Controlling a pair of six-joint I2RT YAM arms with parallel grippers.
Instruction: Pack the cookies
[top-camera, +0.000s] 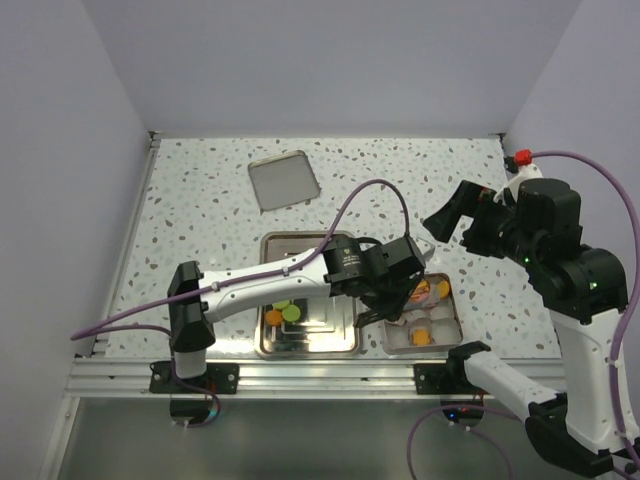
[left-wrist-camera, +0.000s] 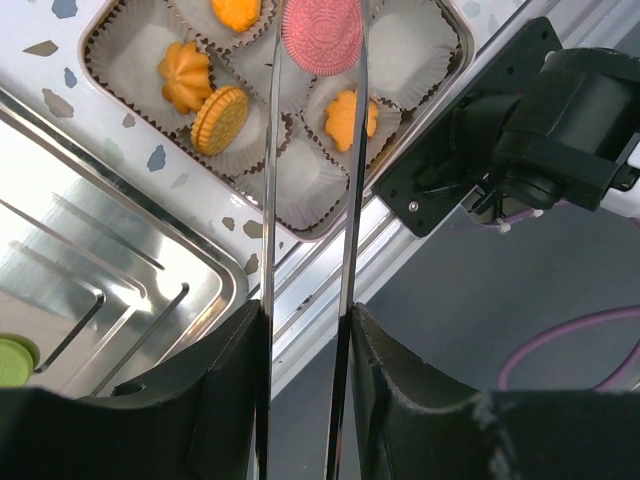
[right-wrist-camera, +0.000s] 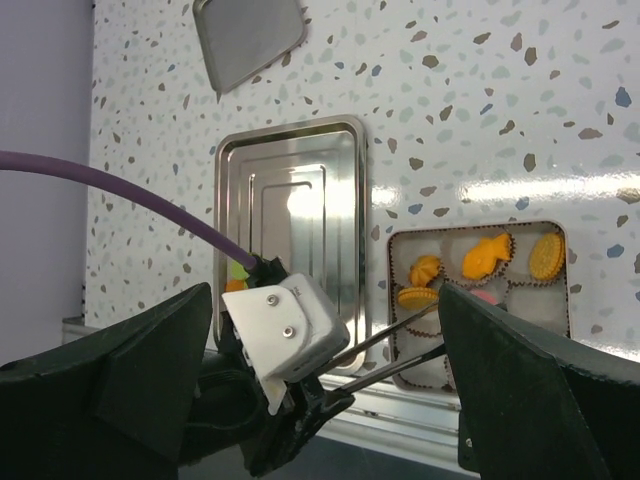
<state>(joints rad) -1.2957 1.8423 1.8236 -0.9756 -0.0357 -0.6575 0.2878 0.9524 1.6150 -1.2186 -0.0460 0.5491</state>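
The left gripper lowers toward the empty middle liner of the tin (left-wrist-camera: 291, 88) next and releases the pink cookie (left-wrist-camera: 322, 38) there, since orange cookies already fill liners around it.
My left gripper (top-camera: 420, 296) has long thin tweezer fingers, shut on a pink cookie (left-wrist-camera: 322, 38) and holding it over the square tin (top-camera: 452, 330). The tin's white paper liners hold several orange cookies (left-wrist-camera: 220, 118), also seen in the right wrist view (right-wrist-camera: 487, 257). Orange (top-camera: 273, 317) and green (top-camera: 291, 312) cookies lie on the steel tray (top-camera: 300, 345), partly hidden under the left arm. My right gripper (top-camera: 468, 222) is open and empty, raised high to the right of and behind the tin; its fingers (right-wrist-camera: 130, 370) frame the right wrist view.
The tin's lid (top-camera: 284, 180) lies flat at the back of the table. The tray sits just left of the tin. The table's front rail (top-camera: 300, 372) runs close in front of both. Walls enclose the left, back and right sides.
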